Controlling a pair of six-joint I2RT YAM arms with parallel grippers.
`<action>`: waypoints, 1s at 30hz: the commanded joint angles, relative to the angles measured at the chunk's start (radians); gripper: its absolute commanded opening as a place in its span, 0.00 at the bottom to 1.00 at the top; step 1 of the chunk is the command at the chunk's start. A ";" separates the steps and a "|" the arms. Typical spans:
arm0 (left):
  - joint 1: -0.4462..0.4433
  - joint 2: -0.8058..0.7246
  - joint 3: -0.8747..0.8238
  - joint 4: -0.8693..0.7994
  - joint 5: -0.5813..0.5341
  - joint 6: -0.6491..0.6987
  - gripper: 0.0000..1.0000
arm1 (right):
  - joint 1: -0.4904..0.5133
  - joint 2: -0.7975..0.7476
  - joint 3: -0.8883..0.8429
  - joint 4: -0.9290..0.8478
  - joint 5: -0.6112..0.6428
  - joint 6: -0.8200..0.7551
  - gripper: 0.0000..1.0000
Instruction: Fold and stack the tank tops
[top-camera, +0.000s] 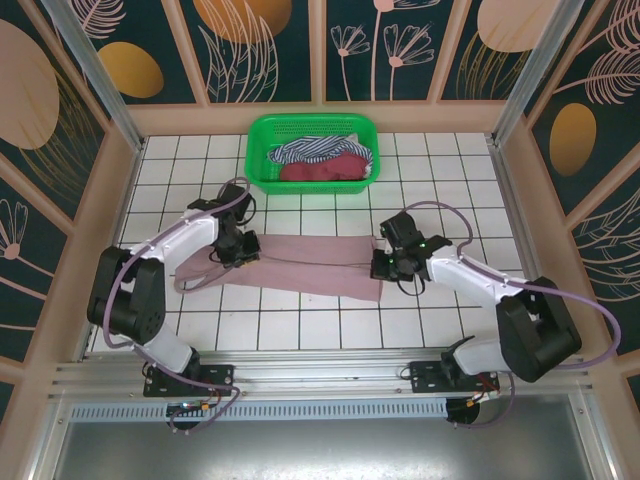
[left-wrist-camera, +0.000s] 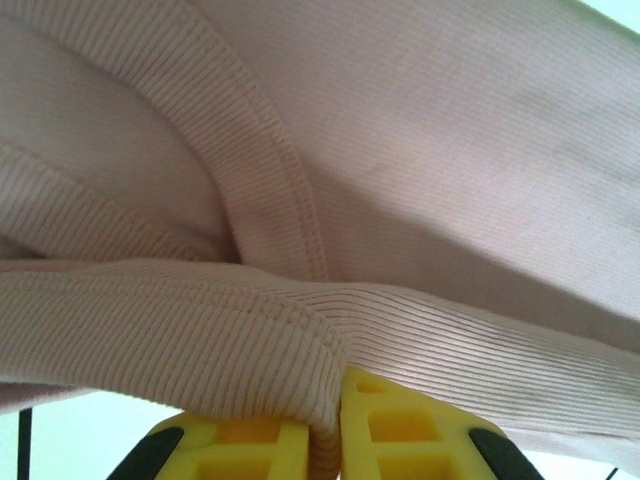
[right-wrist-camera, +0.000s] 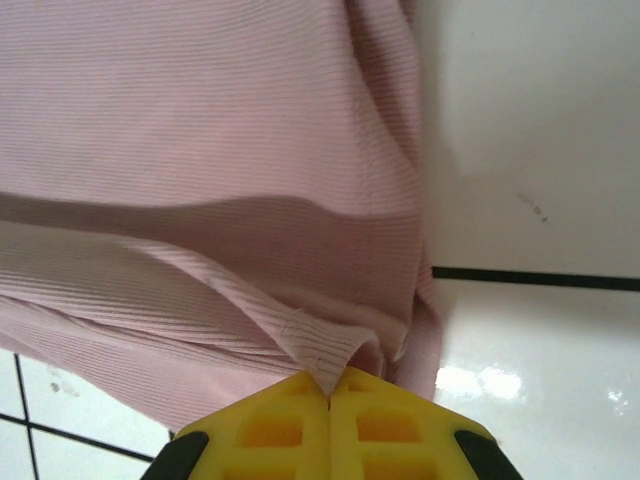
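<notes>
The raised corner eases outward and down onto flat pink fabric by the hem (top-camera: 367, 249) (right-wrist-camera: 355, 240) next, where my right gripper releases it, as that fabric lies below and outward.
The dusty pink tank top (top-camera: 310, 266) lies stretched flat across the tiled table between both arms. My left gripper (top-camera: 243, 252) is at its left end, with the yellow jaws pinching a ribbed fold of the pink tank top (left-wrist-camera: 420, 180); my left gripper (left-wrist-camera: 327, 405) is shut on that fold. My right gripper (top-camera: 385, 262) is at the right end. In the right wrist view my right gripper (right-wrist-camera: 330, 385) is shut on a hemmed corner of the pink tank top (right-wrist-camera: 200, 130). The navy-and-white striped tank top (top-camera: 305, 150) and the maroon tank top (top-camera: 322, 171) lie bunched in the basket.
A green plastic basket (top-camera: 258, 160) stands at the back middle of the table. White tiles (top-camera: 300, 325) lie bare in front of the pink top. Wooden rails (top-camera: 128, 200) border the table at left, right and back.
</notes>
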 joint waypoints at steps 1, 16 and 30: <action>0.011 0.025 0.054 -0.002 -0.017 0.039 0.14 | -0.038 0.014 0.029 0.036 -0.008 -0.051 0.06; 0.018 0.169 0.104 0.028 -0.039 0.078 0.19 | -0.087 0.166 0.061 0.149 -0.009 -0.075 0.13; 0.065 0.053 0.117 -0.097 -0.125 0.110 0.53 | -0.093 0.159 0.088 0.101 0.110 -0.092 0.38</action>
